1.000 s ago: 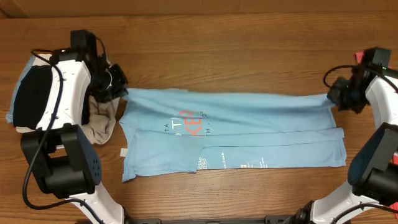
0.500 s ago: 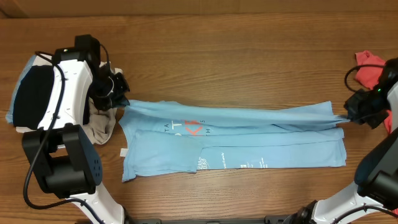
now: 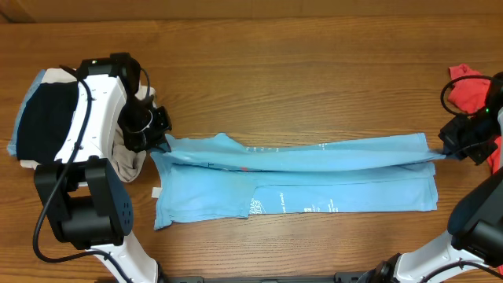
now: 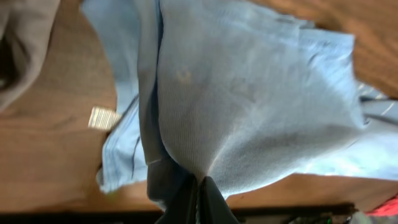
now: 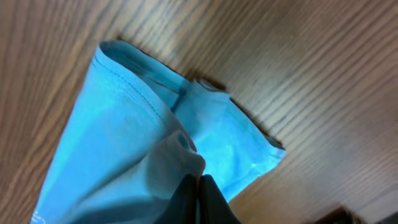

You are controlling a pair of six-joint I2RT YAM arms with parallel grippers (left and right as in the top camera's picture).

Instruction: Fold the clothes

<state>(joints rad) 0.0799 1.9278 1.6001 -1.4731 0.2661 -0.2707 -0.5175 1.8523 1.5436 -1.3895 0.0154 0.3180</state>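
My left gripper moves back and down over the lower layer (image 3: 169,206) (image 4: 125,148) beside the white tag next, then opens, since the near cloth is still uncovered.
The sky-blue T-shirt (image 3: 314,177) lies stretched across the table, folded lengthwise. Its far edge is lifted into a taut band between both grippers. My left gripper (image 3: 161,140) is shut on the shirt's left end; the cloth (image 4: 249,99) drapes from its fingertips (image 4: 200,183) in the left wrist view. My right gripper (image 3: 446,147) is shut on the right end; the cloth (image 5: 124,124) bunches at its fingertips (image 5: 199,180) in the right wrist view. A little coral lettering shows under the fold. Small white print runs along the lower layer.
A coral-red garment (image 3: 470,90) lies at the far right edge. Black and beige folded garments (image 3: 130,157) sit behind my left arm at the left. A small white tag (image 4: 104,118) lies on the wood by the shirt's left edge.
Both grippers have carried the shirt's far edge toward the near side, the right one also outward at first. The raised band now covers most of the coral lettering.
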